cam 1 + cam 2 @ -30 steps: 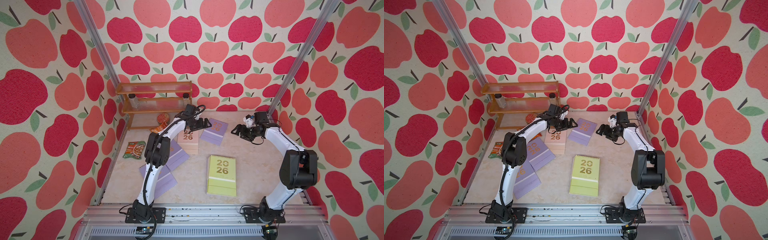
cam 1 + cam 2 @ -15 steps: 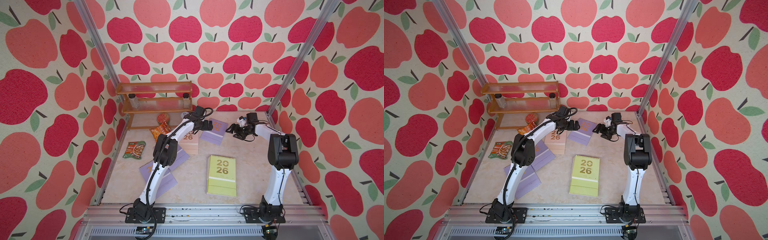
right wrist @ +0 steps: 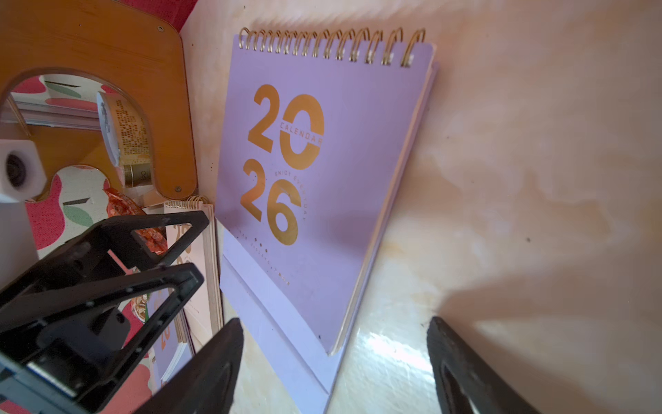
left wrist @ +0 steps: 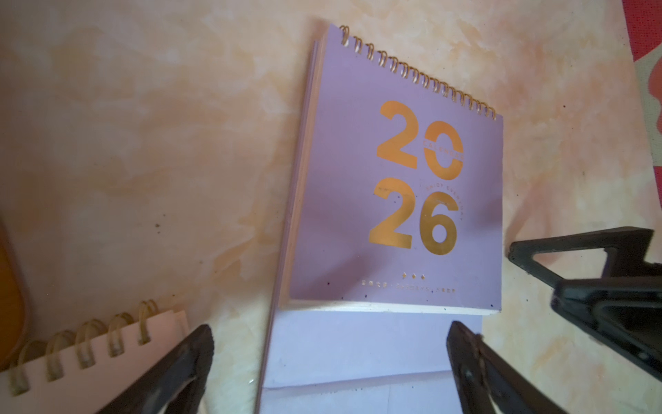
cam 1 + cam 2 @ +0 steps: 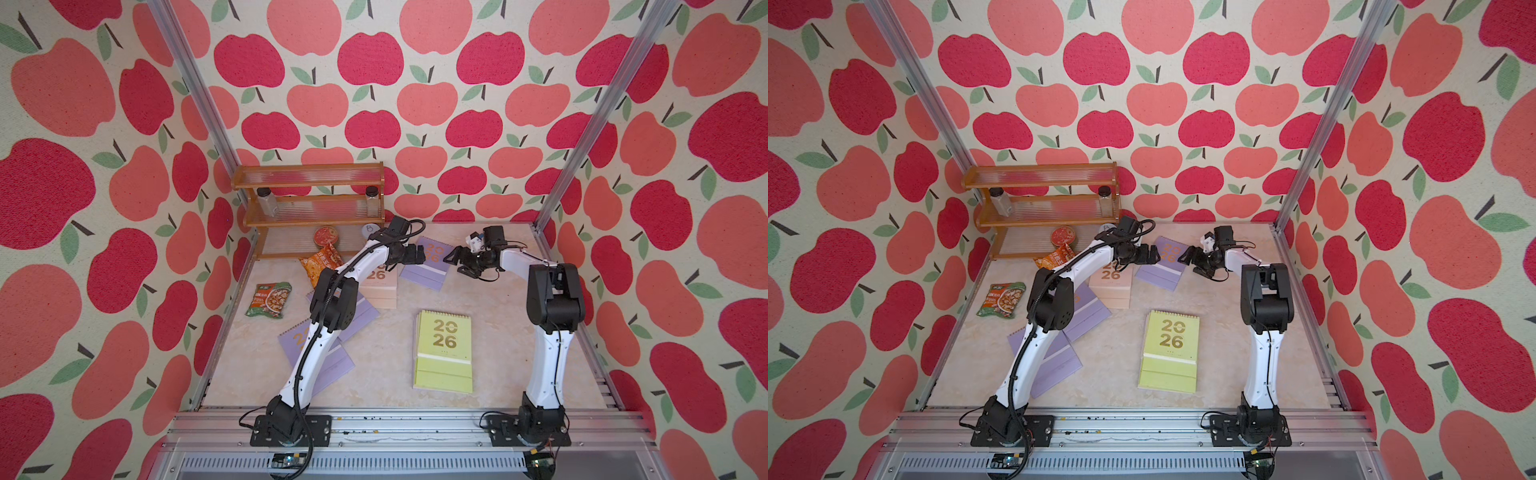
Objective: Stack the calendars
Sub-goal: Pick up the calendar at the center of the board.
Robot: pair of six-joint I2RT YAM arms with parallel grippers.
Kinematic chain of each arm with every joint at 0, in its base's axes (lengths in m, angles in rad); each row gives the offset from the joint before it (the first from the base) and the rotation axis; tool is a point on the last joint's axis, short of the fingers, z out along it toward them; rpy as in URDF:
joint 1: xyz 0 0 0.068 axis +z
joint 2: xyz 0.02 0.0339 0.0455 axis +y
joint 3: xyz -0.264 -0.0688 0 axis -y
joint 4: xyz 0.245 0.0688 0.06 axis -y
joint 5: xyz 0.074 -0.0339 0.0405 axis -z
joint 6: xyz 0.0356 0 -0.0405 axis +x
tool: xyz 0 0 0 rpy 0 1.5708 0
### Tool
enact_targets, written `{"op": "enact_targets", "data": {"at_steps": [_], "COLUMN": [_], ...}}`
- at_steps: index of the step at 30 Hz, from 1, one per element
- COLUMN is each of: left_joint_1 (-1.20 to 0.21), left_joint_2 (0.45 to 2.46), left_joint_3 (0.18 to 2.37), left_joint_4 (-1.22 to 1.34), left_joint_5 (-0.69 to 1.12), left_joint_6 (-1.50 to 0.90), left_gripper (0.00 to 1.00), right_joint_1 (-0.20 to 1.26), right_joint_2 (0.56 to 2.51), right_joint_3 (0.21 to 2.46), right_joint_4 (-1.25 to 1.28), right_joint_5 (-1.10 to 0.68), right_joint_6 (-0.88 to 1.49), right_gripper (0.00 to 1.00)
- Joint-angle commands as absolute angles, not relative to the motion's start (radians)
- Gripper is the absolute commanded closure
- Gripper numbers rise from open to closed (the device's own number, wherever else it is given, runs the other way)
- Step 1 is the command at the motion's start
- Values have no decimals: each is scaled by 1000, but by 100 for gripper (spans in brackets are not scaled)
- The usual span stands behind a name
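My right gripper will next nudge the lilac calendar's side edge facing it, ease back slightly and close there, as the calendar lies crooked between both open grippers.
A lilac calendar (image 5: 432, 266) (image 5: 1163, 266) with gold "2026" lies flat at the back of the table. My left gripper (image 5: 419, 254) (image 4: 329, 340) is open at its left side, over the fold-out base. My right gripper (image 5: 452, 262) (image 3: 333, 333) is open at its right side, its fingers (image 3: 215, 369) straddling the calendar's near corner. Neither holds anything. A pale pink calendar stack (image 5: 380, 289) lies under my left arm. A yellow-green calendar (image 5: 444, 349) lies front centre. More lilac calendars (image 5: 328, 361) lie at the left, partly hidden by the arm.
A wooden rack (image 5: 311, 199) with two jars stands at the back left, a round red tin (image 5: 325, 236) on its bottom shelf. An orange snack packet (image 5: 322, 266) and a green one (image 5: 270, 299) lie on the left. Patterned walls close in the table on three sides.
My left gripper moved right, from over the pink stack to the lilac calendar's left side. My right gripper moved left to that calendar's right side, the arm folding inward. Both stayed open.
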State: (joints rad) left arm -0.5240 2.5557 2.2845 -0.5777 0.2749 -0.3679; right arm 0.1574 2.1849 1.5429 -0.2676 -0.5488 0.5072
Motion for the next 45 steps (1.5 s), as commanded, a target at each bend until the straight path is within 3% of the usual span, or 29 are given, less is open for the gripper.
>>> {"op": "enact_targets", "data": {"at_steps": [1,20,35,45], "left_joint_1": [-516,-538,-573,-572], "left_joint_2": [2596,2677,2668,2640], "left_joint_3": [2318,2401,2382,2345], "left_joint_4": [-547,-541,-511,-512], "left_joint_5": [333,530,615,638], "left_joint_6": [-367,-374,-369,-355], "left_gripper": [0,0,1,1], "right_joint_1": [167,179,129,83], "right_joint_2": [2216,2300,2299,2262], "right_joint_3": [1565,1547,1311,1166], "right_joint_4": [-261,-151,388,583], "right_joint_5": [-537,-644,-883,-880], "right_joint_6": [527,586,850,928], "right_gripper": [17,18,24,26]}}
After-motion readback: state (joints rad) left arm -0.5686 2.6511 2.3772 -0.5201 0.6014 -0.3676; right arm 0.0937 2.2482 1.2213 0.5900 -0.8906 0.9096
